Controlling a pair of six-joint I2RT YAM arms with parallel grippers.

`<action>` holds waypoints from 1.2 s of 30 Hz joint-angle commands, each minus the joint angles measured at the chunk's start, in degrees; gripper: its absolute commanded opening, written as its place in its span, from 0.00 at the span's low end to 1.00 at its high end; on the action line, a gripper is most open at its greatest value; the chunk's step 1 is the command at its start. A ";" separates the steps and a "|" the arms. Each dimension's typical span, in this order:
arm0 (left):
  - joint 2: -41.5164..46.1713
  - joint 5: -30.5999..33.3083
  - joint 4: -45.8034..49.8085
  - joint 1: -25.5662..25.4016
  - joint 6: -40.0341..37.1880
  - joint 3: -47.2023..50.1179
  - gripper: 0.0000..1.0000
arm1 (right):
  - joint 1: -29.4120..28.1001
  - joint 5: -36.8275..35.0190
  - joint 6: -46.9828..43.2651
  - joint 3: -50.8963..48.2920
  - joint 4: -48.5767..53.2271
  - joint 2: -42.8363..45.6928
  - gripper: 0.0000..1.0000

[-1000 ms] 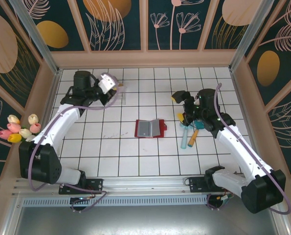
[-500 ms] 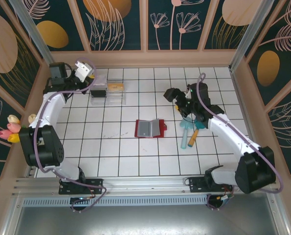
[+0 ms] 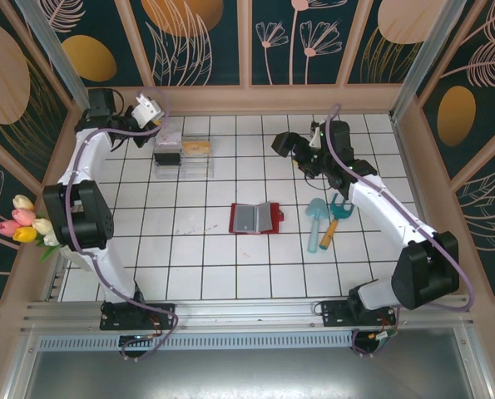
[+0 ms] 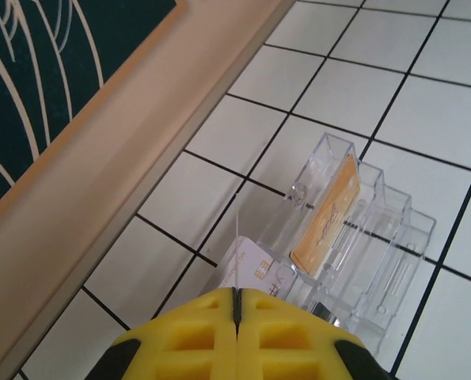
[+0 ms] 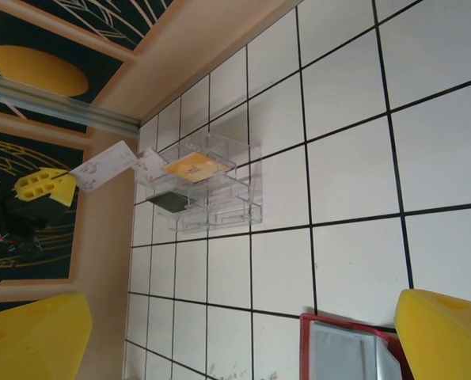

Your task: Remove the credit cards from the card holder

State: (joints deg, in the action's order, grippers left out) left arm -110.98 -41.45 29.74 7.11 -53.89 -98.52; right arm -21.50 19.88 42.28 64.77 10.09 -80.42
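My left gripper holds a card above the slot, so it will next lower toward the white card leaning in the clear box (image 3: 170, 141) (image 4: 252, 265) and release the held card there.
The card holder (image 3: 255, 219) lies open mid-table, red with grey pockets; its corner (image 5: 354, 350) shows in the right wrist view. My left gripper (image 3: 150, 110) (image 4: 237, 291) hangs at the back left, beside the clear box, shut on a thin white credit card (image 4: 239, 241) seen edge-on. That held card (image 5: 104, 166) juts from its yellow fingers (image 5: 41, 187). A second white card (image 5: 150, 164) leans in the box, with an orange card (image 3: 198, 147) (image 4: 328, 215) and a dark one (image 3: 167, 158) in other slots. My right gripper (image 3: 282, 144) (image 5: 241, 317) hovers open behind the holder, nothing between its fingers.
The clear slotted box (image 3: 183, 155) (image 5: 211, 190) stands at the back left near the wooden wall (image 4: 100, 150). A teal tool (image 3: 315, 218) and an orange-handled tool (image 3: 330, 230) lie right of the holder. Artificial tulips (image 3: 29, 218) sit in a vase just inside the left wall.
My left gripper, still shut, has swung from over the clear box toward the back-left corner. The right gripper has moved from above the tools back and to the left, still open.
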 commanded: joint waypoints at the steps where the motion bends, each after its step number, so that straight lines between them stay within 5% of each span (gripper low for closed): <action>1: -2.76 -2.75 7.05 0.05 -5.48 -3.81 0.00 | -0.53 -2.11 -0.32 1.80 -1.19 1.24 0.99; 36: -15.77 -1.71 14.48 0.08 -13.45 -18.92 0.03 | -3.55 0.87 2.67 6.94 0.18 -5.44 0.99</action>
State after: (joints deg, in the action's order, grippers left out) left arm -124.84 -41.43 41.80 7.11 -64.86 -115.20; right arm -24.58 20.62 44.42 69.12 9.67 -85.45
